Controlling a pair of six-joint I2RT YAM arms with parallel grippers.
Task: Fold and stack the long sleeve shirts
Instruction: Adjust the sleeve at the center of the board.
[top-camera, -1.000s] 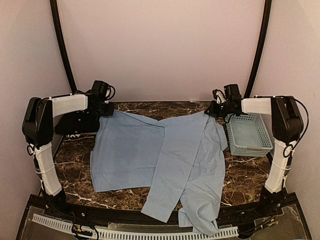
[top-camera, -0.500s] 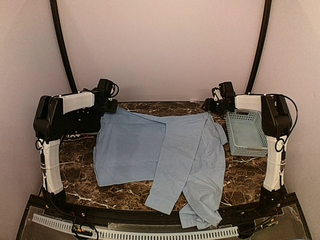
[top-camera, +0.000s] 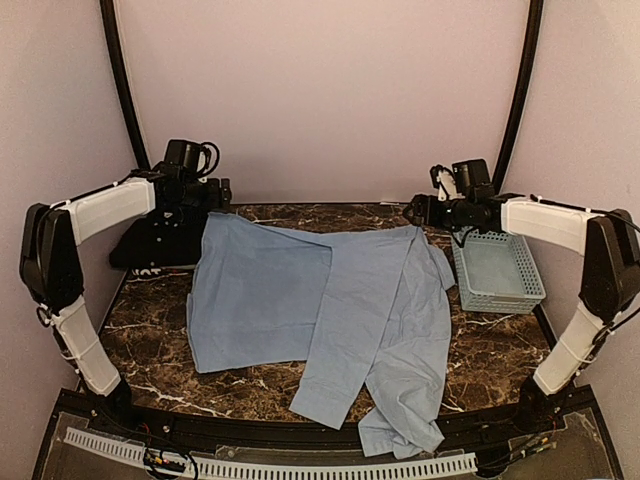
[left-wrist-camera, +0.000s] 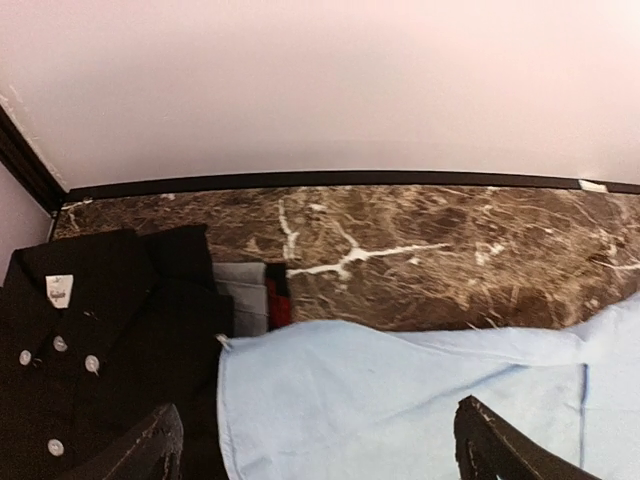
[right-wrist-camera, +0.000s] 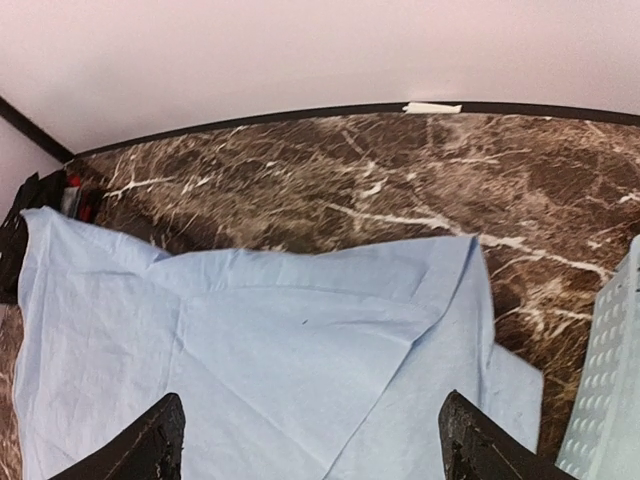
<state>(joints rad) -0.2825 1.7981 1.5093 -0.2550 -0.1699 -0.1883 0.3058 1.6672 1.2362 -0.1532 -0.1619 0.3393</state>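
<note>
The straight sleeve's cuff (top-camera: 312, 408) lies below my left gripper and to its right in the top view, so my left gripper needs to move back and down onto it next.
A large light blue long sleeve shirt (top-camera: 320, 305) lies spread over the marble table, one sleeve and a hem reaching the near edge. A folded black shirt (top-camera: 150, 245) with white buttons and a neck label (left-wrist-camera: 60, 290) lies at the far left. My left gripper (top-camera: 205, 195) hovers open above the blue shirt's far left corner (left-wrist-camera: 235, 350), its fingertips (left-wrist-camera: 150, 450) apart and holding nothing. Over the far right corner (right-wrist-camera: 465, 250) of the blue shirt, my right gripper (top-camera: 420, 212) is also open, and cloth shows between its fingertips (right-wrist-camera: 475, 445).
A pale blue lattice basket (top-camera: 497, 268) stands at the right, close to the shirt's edge (right-wrist-camera: 605, 380). A grey and red item (left-wrist-camera: 255, 298) pokes out beside the black shirt. The back wall runs close behind both grippers.
Both grippers went from shut to open and let go of the blue shirt's far corners. The arms rose and drew slightly outward, and the shirt's far edge settled flat.
</note>
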